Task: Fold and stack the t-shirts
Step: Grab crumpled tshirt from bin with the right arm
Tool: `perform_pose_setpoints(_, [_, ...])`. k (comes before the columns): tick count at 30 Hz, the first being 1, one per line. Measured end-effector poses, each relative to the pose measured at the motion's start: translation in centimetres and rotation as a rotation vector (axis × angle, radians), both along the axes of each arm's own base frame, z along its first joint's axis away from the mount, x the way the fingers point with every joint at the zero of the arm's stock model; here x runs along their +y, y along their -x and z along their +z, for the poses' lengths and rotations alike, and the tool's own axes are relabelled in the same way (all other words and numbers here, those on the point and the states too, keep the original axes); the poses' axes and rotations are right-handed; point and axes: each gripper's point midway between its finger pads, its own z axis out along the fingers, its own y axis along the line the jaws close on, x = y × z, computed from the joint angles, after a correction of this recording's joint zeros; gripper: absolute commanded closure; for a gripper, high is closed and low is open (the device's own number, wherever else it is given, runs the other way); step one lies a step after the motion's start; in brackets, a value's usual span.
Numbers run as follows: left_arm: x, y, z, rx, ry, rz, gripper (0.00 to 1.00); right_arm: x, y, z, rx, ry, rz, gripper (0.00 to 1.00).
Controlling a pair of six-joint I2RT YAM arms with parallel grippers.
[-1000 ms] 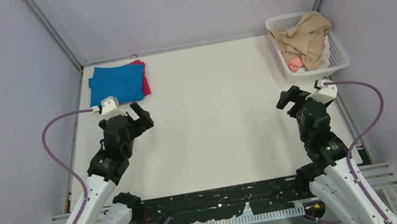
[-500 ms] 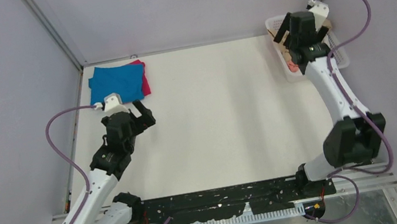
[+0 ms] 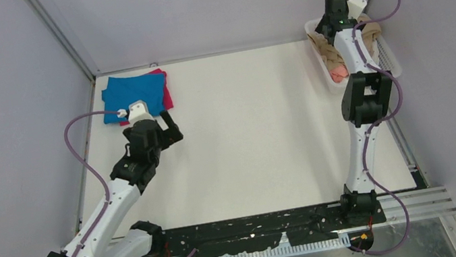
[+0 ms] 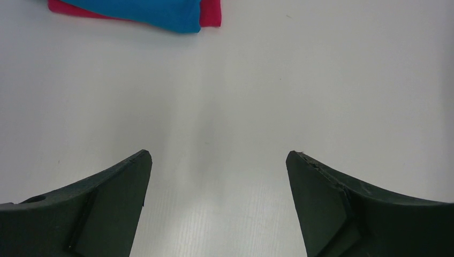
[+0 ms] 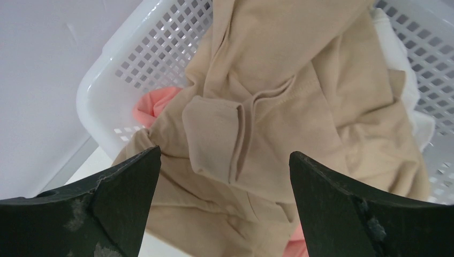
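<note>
My right gripper should go down onto the raised fold of the tan shirt [image 3: 330, 52] in the basket [image 5: 155, 48], since that fold stands up between my open fingers.
A tan t-shirt [image 5: 278, 107] lies crumpled on top in the white mesh basket [image 5: 155, 48], over a salmon-pink shirt [image 5: 155, 104] and a white one [image 5: 407, 91]. My right gripper [image 5: 225, 160] hangs open just above the tan shirt, touching nothing; in the top view it [image 3: 335, 25] is over the basket's far end, above the tan shirt [image 3: 330, 52]. A folded blue t-shirt [image 3: 133, 93] lies on a magenta one [image 3: 167, 96] at the far left. My left gripper [image 3: 168, 130] is open and empty over bare table, just near of that stack [image 4: 150, 10].
The basket [image 3: 325, 73] stands at the table's far right corner against the right wall. The right arm stretches up the right side of the table. Walls enclose the left, back and right. A black strip runs along the near edge [image 3: 253, 223].
My right arm has swung from the near right out to the basket and now reaches over its far end. My left gripper has drifted slightly right and away from me.
</note>
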Motion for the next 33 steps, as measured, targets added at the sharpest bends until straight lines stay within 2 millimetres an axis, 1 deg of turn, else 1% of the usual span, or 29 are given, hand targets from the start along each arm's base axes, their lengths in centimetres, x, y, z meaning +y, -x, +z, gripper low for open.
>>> perform_pose_setpoints(4, [0.0,0.0,0.1,-0.003,0.0,0.0,0.0,-0.2,-2.2,-1.2,-0.027,-0.008,-0.009,0.02])
perform_pose_setpoints(5, [0.0,0.0,0.2,-0.003,0.0,0.0,0.01,-0.2,-2.5,-1.4,-0.034,-0.011,-0.012,0.07])
perform_pose_setpoints(6, [0.0,-0.1,0.2,-0.005,0.0,0.0,0.0,-0.2,-2.7,-1.7,-0.038,-0.014,-0.015,0.2])
perform_pose_setpoints(7, [0.0,-0.1,0.2,-0.005,0.001,0.0,0.0,-0.2,-2.9,-1.9,-0.041,-0.016,-0.018,0.26])
perform_pose_setpoints(8, [0.0,0.0,0.3,-0.006,0.001,0.0,0.0,-0.3,-3.1,-2.2,-0.042,-0.017,-0.022,0.39])
perform_pose_setpoints(9, [0.0,0.0,0.3,-0.008,0.002,0.0,0.0,-0.3,-3.2,-2.4,-0.044,-0.019,-0.025,0.48])
perform_pose_setpoints(10, [0.0,0.0,0.4,-0.01,0.003,0.0,0.0,-0.5,-3.2,-2.6,-0.045,-0.022,-0.034,0.53])
perform_pose_setpoints(11, [0.0,0.0,0.5,-0.012,0.004,0.0,0.0,-0.6,-3.2,-2.8,-0.044,-0.023,-0.038,0.65])
perform_pose_setpoints(12, [0.0,0.0,0.5,-0.015,0.005,0.001,0.0,-0.7,-3.2,-2.8,-0.043,-0.022,-0.039,0.71])
perform_pose_setpoints(13, [0.0,0.0,0.6,-0.018,0.007,0.001,0.0,-0.9,-3.1,-2.8,-0.043,-0.021,-0.044,0.87])
perform_pose_setpoints(15, [0.1,0.1,0.8,-0.023,0.009,0.002,0.0,-1.3,-3.1,-2.6,-0.044,-0.013,-0.049,0.93])
perform_pose_setpoints(18, [0.2,0.3,1.2,-0.032,0.014,0.004,0.0,-2.0,-2.8,-1.9,-0.046,0.007,-0.045,0.94])
perform_pose_setpoints(20, [0.2,0.4,1.6,-0.046,0.022,0.004,0.0,-2.0,-2.2,-0.6,-0.046,0.02,-0.024,0.94])
perform_pose_setpoints(21, [0.2,0.5,1.9,-0.054,0.028,0.005,0.0,-1.9,-1.8,0.6,-0.052,0.027,-0.009,0.94])
perform_pose_setpoints(22, [0.3,0.6,2.1,-0.06,0.032,0.005,0.0,-1.7,-1.3,2.2,-0.065,0.032,0.01,0.94])
perform_pose_setpoints(23, [0.2,0.7,2.3,-0.066,0.038,0.002,0.0,-1.5,-0.7,4.5,-0.089,0.041,0.032,0.94])
perform_pose_setpoints(24, [0.1,0.8,2.5,-0.069,0.044,-0.003,0.0,-1.2,0.0,7.1,-0.121,0.053,0.055,0.94])
perform_pose_setpoints(26, [-0.1,1.0,2.5,-0.066,0.052,-0.016,0.01,0.0,2.0,13.9,-0.222,0.092,0.117,0.94])
perform_pose_setpoints(27, [-0.3,1.1,2.4,-0.061,0.059,-0.025,0.0,0.8,3.1,17.0,-0.273,0.109,0.148,0.94])
perform_pose_setpoints(28, [-0.4,1.2,2.3,-0.056,0.065,-0.03,0.0,2.0,4.7,20.8,-0.343,0.131,0.192,0.94])
perform_pose_setpoints(30, [-0.7,1.4,2.0,-0.04,0.074,-0.042,0.0,5.5,8.7,28.1,-0.493,0.17,0.293,0.94])
perform_pose_setpoints(31, [-0.8,1.5,1.8,-0.032,0.077,-0.05,0.0,7.9,11.2,32.1,-0.582,0.188,0.36,0.94])
perform_pose_setpoints(33, [-1.0,1.8,1.6,-0.019,0.082,-0.063,0.0,12.8,16.3,39.1,-0.759,0.21,0.506,0.94])
